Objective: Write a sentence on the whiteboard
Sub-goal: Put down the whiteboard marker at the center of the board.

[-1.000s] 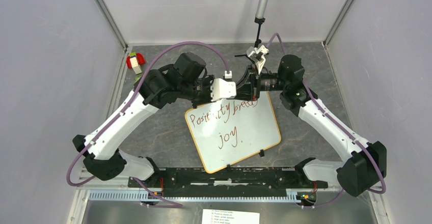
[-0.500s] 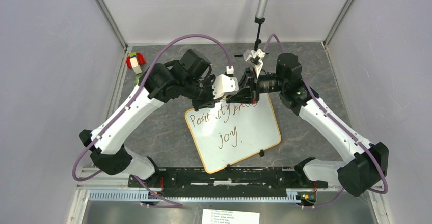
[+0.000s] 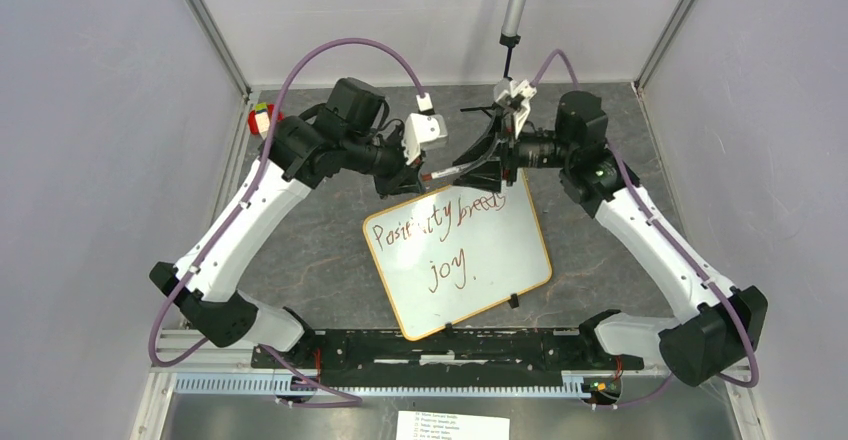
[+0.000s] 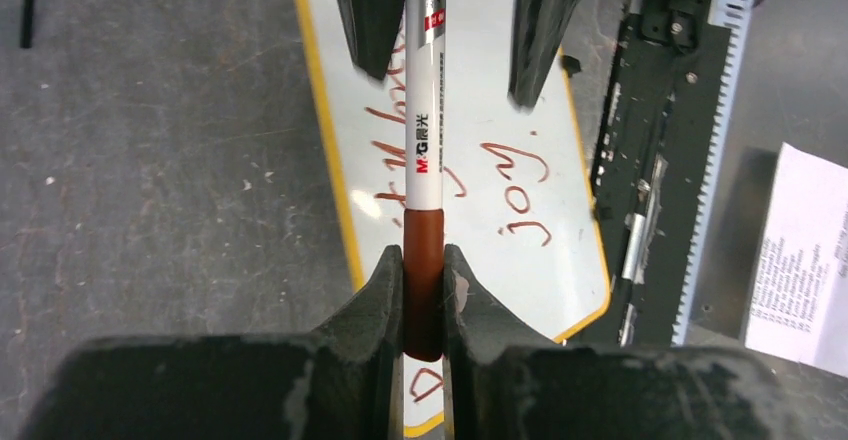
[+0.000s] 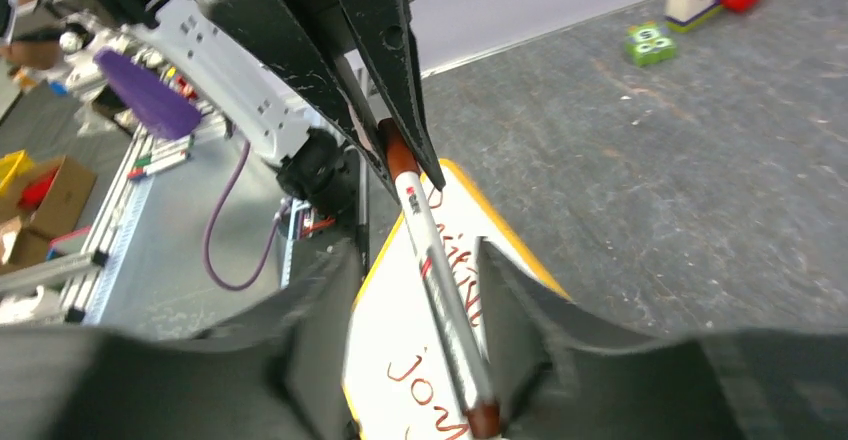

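The marker (image 3: pixel 447 172) goes down to my left gripper's left in the top view next for release, since clear tabletop (image 3: pixel 334 194) beside the board lies below it there.
The whiteboard (image 3: pixel 480 270) lies flat on the table with the sentence (image 3: pixel 450 222) in brownish-red on it, "joy." (image 4: pixel 520 190) on the lower line. Above the board's far edge a white marker (image 3: pixel 447 172) hangs level between the two grippers. My left gripper (image 4: pixel 424 255) is shut on the marker's brown-red end (image 4: pixel 423 280). My right gripper (image 5: pixel 415 250) stands open around the marker's other end (image 5: pixel 445 305), with a gap on the left side. The barrel lies close to the right finger (image 5: pixel 520 300).
Coloured toy blocks (image 3: pixel 265 118) sit at the far left by the wall. A black stand with a white pole (image 3: pixel 510 100) rises at the back centre. A printed paper sheet (image 3: pixel 452 426) lies beyond the black rail (image 3: pixel 440 345) at the near edge.
The right gripper has opened around the marker. Both arms have pulled back toward the far wall, and the left wrist has drawn left, exposing the marker between the grippers.
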{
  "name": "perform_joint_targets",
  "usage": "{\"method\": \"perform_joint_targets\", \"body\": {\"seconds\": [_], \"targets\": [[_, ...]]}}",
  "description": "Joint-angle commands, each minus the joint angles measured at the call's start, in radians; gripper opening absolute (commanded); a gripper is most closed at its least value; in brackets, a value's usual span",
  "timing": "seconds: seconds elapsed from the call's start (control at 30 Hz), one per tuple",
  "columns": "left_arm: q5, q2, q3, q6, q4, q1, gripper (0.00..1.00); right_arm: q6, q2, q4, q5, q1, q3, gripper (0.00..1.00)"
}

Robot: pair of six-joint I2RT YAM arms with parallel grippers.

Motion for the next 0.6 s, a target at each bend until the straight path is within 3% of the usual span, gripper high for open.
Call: {"method": "perform_joint_targets", "body": {"seconds": [0.0, 0.1, 0.17, 0.27, 0.4, 0.57], "targets": [[0.025, -0.051, -0.031, -0.044, 0.097, 0.065, 0.02, -0.003, -0.001, -0.012, 0.037, -0.08, 0.121, 0.59], [0.019, -0.064, -0.068, -0.028, 0.098, 0.102, 0.02, 0.02, 0.008, 0.006, 0.047, -0.149, 0.192, 0.85], [0.017, -0.067, -0.085, -0.022, 0.099, 0.133, 0.02, 0.042, 0.015, 0.027, 0.042, -0.184, 0.227, 0.96], [0.012, -0.059, -0.096, -0.033, 0.1, 0.207, 0.02, 0.056, 0.018, 0.036, 0.031, -0.219, 0.252, 0.98], [0.014, -0.027, -0.115, -0.09, 0.122, 0.407, 0.02, 0.036, 0.001, 0.017, 0.014, -0.249, 0.216, 0.98], [0.027, 0.037, -0.195, -0.103, 0.152, 0.648, 0.03, -0.102, -0.034, -0.117, 0.029, -0.254, 0.161, 0.98]]}}
